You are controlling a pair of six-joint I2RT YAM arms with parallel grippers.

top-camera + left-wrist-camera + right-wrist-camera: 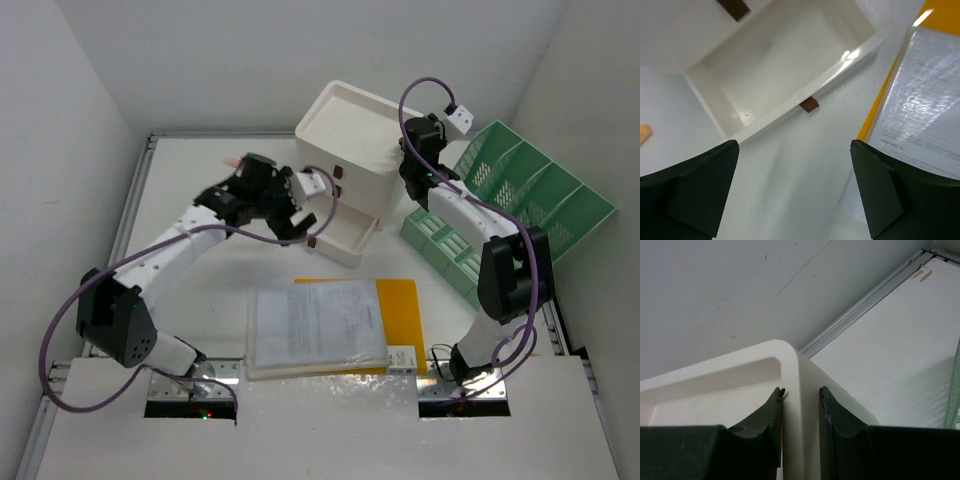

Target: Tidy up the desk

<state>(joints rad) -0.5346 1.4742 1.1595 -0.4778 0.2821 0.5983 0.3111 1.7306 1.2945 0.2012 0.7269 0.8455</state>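
Note:
The loose peach-coloured piece (232,162) (644,133) lies below my left gripper and to its left in the top view, so I need to swing that way, descend and close.
The desk (205,285) is a matte-white top with silver rails. On it at the back stands a white three-drawer box (350,125) with its bottom drawer (345,238) pulled out and empty. My left gripper (300,222) hovers open just in front of that drawer, nothing between its fingers. In the left wrist view the drawer (805,96) with its brown tab (809,104) lies ahead of the open left gripper (795,192). My right gripper (411,176) is shut on the box's top rim (801,375), one finger inside the top tray and one outside.
A green slotted file rack (525,195) lies at the right, behind the right arm. A clear sleeve of papers (315,325) rests on a yellow folder (402,305) near the front, with a small white item (403,358) beside it. A peach-coloured piece (232,162) lies at the back left.

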